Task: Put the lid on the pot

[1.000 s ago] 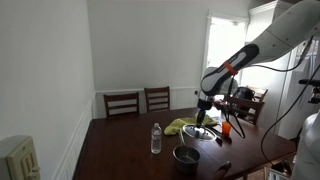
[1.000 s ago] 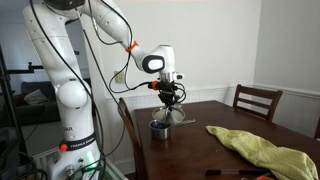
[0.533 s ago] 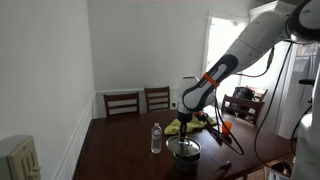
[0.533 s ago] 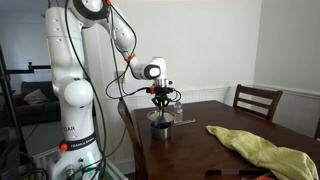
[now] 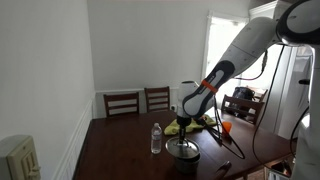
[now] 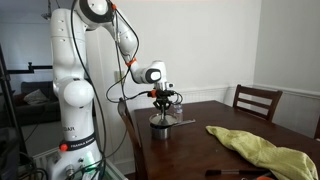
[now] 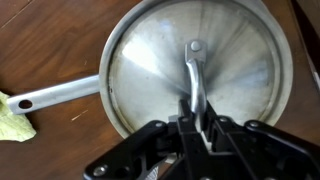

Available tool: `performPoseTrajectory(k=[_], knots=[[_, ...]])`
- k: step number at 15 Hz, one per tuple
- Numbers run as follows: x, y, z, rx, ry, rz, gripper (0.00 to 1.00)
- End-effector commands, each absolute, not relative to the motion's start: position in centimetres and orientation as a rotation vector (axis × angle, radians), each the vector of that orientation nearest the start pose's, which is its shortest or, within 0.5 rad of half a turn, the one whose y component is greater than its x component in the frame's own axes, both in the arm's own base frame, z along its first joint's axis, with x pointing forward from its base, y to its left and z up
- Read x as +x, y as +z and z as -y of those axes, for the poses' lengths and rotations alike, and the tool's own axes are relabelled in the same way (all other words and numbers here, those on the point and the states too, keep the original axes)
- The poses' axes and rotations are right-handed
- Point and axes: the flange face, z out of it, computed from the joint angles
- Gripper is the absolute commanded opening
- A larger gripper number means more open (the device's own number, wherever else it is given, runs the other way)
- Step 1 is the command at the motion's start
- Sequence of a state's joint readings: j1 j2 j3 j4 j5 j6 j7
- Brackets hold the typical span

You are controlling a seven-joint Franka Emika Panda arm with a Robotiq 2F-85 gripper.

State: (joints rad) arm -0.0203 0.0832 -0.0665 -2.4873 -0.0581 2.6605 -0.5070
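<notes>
My gripper next brings the lid by its upright handle slightly back toward my base and down onto the dark-grey pot's rim to release it, since the lid is still a little too far outward to cover the opening.
The silvery round lid (image 7: 215, 55) fills the wrist view, and my gripper (image 7: 197, 112) is shut on its thin upright handle. The lid is over the dark-grey pot, but still a little too far outward to cover its opening; the pot's long handle (image 7: 55, 95) sticks out to the left. I cannot tell whether the lid rests on the rim or hangs just above it. In both exterior views the gripper (image 5: 184, 132) (image 6: 163, 104) points straight down over the pot (image 5: 183, 153) (image 6: 160, 125) near the table's edge.
A clear water bottle (image 5: 155, 138) stands close beside the pot. A yellow-green cloth (image 6: 255, 148) (image 5: 180, 126) lies on the brown table, with a corner in the wrist view (image 7: 12, 125). An orange cup (image 5: 226, 128) and wooden chairs (image 5: 123, 103) (image 6: 250, 100) are around.
My gripper carried the lid sideways across the table to above the pot, then lowered it down onto or just over the pot's rim.
</notes>
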Motion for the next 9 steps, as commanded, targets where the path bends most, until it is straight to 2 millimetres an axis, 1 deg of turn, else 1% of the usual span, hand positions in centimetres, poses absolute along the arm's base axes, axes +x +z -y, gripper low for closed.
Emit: performPoseTrajectory(k=[1,4,9], knots=[[47.3,26.6,3.7,-3.123,-0.14,0.768,0.04],[46.7,26.3,3.5,-3.123,-0.134,0.763,0.04],[45.1,25.6,3.2,-3.134,-0.155,0.75,0.04]])
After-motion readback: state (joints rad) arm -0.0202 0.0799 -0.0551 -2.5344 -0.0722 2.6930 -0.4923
